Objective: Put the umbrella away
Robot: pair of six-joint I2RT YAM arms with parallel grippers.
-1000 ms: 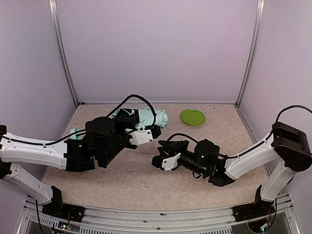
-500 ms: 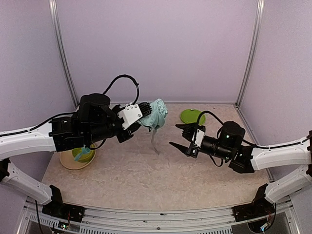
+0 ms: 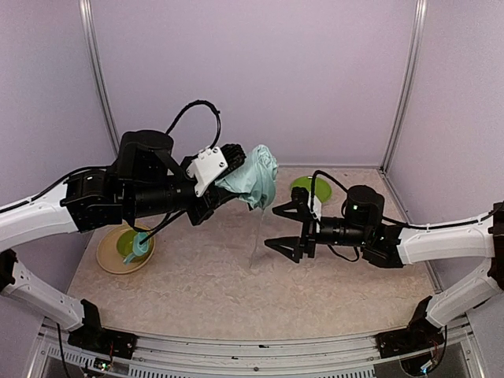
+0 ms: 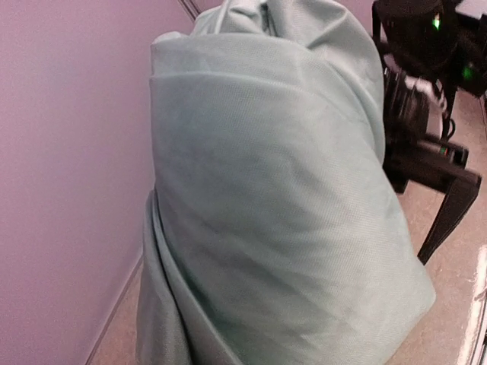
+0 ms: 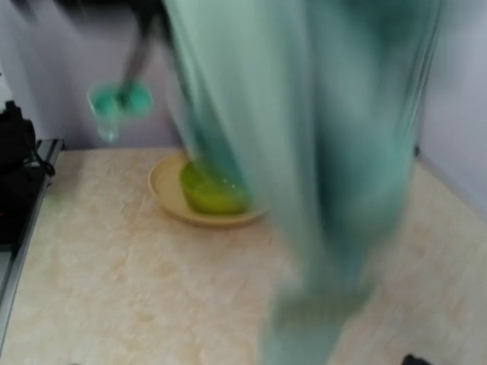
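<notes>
My right gripper is above the strap's loose end (image 3: 253,261) (image 5: 303,334), which hangs to its left in the top view. It will go down and across to it next with open fingers.
The umbrella (image 3: 256,177) is a pale mint-green folded bundle held up in the air above the table's middle. My left gripper (image 3: 235,164) is shut on its left side. Its fabric fills the left wrist view (image 4: 281,198), hiding my fingers there. A thin strap (image 3: 256,240) hangs from the bundle toward the table. A small mint handle (image 3: 140,242) dangles under my left arm. My right gripper (image 3: 285,228) stands wide open just right of the strap, below the bundle, touching nothing. In the right wrist view the umbrella (image 5: 319,152) is a blur close in front.
A green bowl (image 3: 126,247) sits on a tan plate (image 3: 106,256) at the left, also seen as bowl (image 5: 209,194) on plate (image 5: 163,190). A green plate (image 3: 303,187) lies at the back right. Purple walls enclose three sides.
My left arm lifted the umbrella a little higher and carried it right. My right gripper rose a little and opened wide.
</notes>
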